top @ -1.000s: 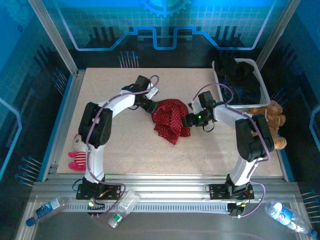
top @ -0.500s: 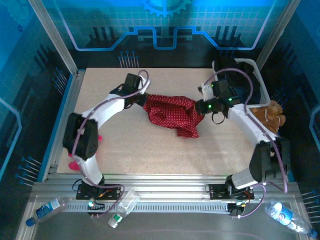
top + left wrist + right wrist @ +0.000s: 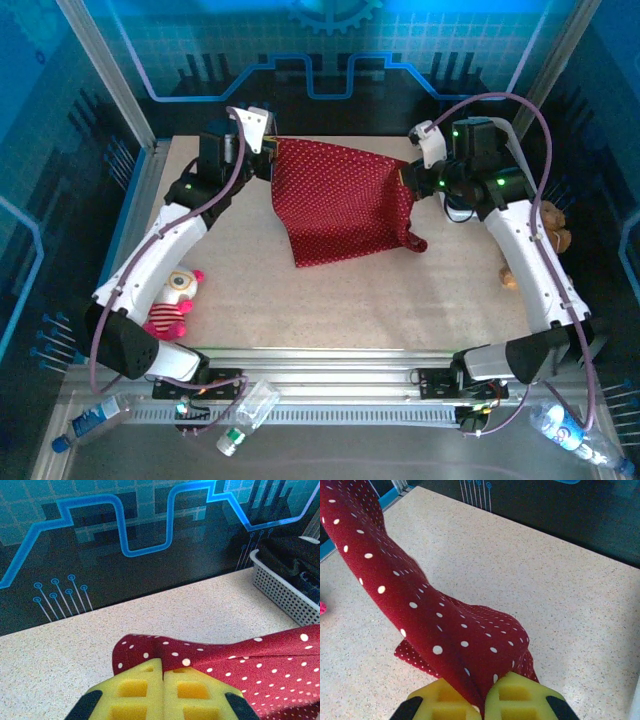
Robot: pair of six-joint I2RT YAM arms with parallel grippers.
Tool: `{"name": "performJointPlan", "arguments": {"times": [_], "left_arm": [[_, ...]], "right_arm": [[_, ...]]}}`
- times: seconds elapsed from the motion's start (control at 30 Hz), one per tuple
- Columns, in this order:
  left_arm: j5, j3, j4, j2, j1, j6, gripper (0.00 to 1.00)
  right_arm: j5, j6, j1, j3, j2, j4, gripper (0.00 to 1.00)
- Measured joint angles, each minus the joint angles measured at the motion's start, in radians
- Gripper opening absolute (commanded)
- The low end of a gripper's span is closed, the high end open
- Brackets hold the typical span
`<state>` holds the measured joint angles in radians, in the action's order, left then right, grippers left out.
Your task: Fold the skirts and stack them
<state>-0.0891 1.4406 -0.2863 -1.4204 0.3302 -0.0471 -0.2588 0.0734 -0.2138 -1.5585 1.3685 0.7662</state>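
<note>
The open tabletop is below, toward my base. So I will next lift the skirt [image 3: 445, 625] in my left gripper, then bring it back and down to let go of the skirt's corner.
The red skirt with white dots [image 3: 340, 200] is spread wide between both grippers at the back of the table, and its lower edge hangs toward the tabletop. My left gripper [image 3: 270, 152] is shut on the skirt's left top corner. The left wrist view has the yellow pads [image 3: 145, 690] pressed together on the red cloth [image 3: 250, 665]. My right gripper [image 3: 408, 180] is shut on the right top corner. From the right wrist, the skirt [image 3: 445, 625] runs out of the closed gripper [image 3: 482, 700] toward the upper left. Dark garments [image 3: 290, 555] lie in the basket.
A white mesh basket [image 3: 285, 595] stands at the back right. A brown teddy bear [image 3: 553, 228] sits behind the right arm. A pink-and-white plush doll [image 3: 172, 302] lies at the table's left edge. Plastic bottles [image 3: 248, 408] lie on the metal rail in front.
Both grippers closed on the bunched skirt, then rose and moved apart toward the back. The skirt went from a crumpled heap to a wide spread sheet.
</note>
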Motion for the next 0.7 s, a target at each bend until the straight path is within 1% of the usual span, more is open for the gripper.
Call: {"name": "performJointPlan", "arguments": {"times": [0.13,0.3,0.6,0.7], "left_arm": [[0.001,0.035,-0.037,0.013,0.000,0.018,0.00],[0.037,0.066,-0.063,0.097,0.000,0.055,0.00],[0.175,0.144,-0.185,0.280,0.001,0.137,0.00],[0.238,0.142,-0.219,0.356,0.001,0.175,0.00]], "right_arm": [[-0.042,0.037,0.000,-0.033,-0.019,0.021,0.00],[-0.114,0.092,0.000,-0.041,-0.096,0.024,0.00],[-0.256,0.130,0.000,-0.037,-0.247,0.026,0.00],[-0.321,0.121,0.000,-0.001,-0.309,-0.002,0.00]]}}
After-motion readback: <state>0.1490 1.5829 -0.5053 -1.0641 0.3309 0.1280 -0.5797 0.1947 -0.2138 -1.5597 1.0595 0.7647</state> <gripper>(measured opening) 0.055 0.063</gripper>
